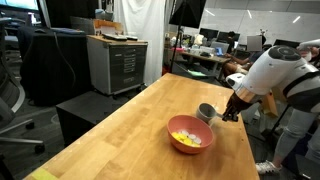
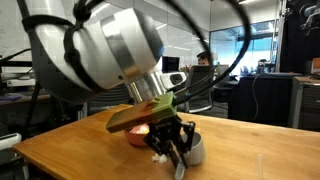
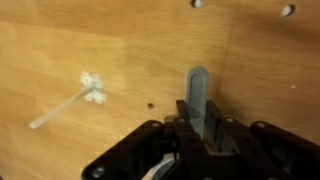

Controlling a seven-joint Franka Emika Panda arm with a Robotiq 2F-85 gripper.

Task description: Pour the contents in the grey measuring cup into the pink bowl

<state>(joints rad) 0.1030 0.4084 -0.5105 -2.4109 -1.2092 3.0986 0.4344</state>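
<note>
My gripper turns more upright next and edges toward the pink bowl [image 1: 190, 136]. It will then rise high above the table, because yellow and white pieces already lie in the bowl, and the cup will slip out of its fingers and drop onto the tabletop beside the bowl.
The pink bowl [image 1: 190, 136] stands on the wooden table [image 1: 130, 130] with the yellow contents [image 1: 186, 137] inside it. The grey measuring cup [image 1: 207, 113] is held tipped in my gripper just beyond the bowl, close to its rim. My gripper [image 1: 229, 108] is beside the cup at table height. In the wrist view the cup's flat grey handle [image 3: 198, 85] runs between the fingers of my gripper [image 3: 198, 112], which are closed on it. In an exterior view my gripper [image 2: 175, 152] is low over the table next to the cup [image 2: 196, 150], and the bowl [image 2: 134, 137] is partly hidden behind it.
A grey cabinet [image 1: 115, 62] and a low black unit [image 1: 85, 115] stand beyond the table's far edge. A person [image 1: 296, 120] stands close behind the arm. A white smudge [image 3: 92, 88] and small holes mark the tabletop.
</note>
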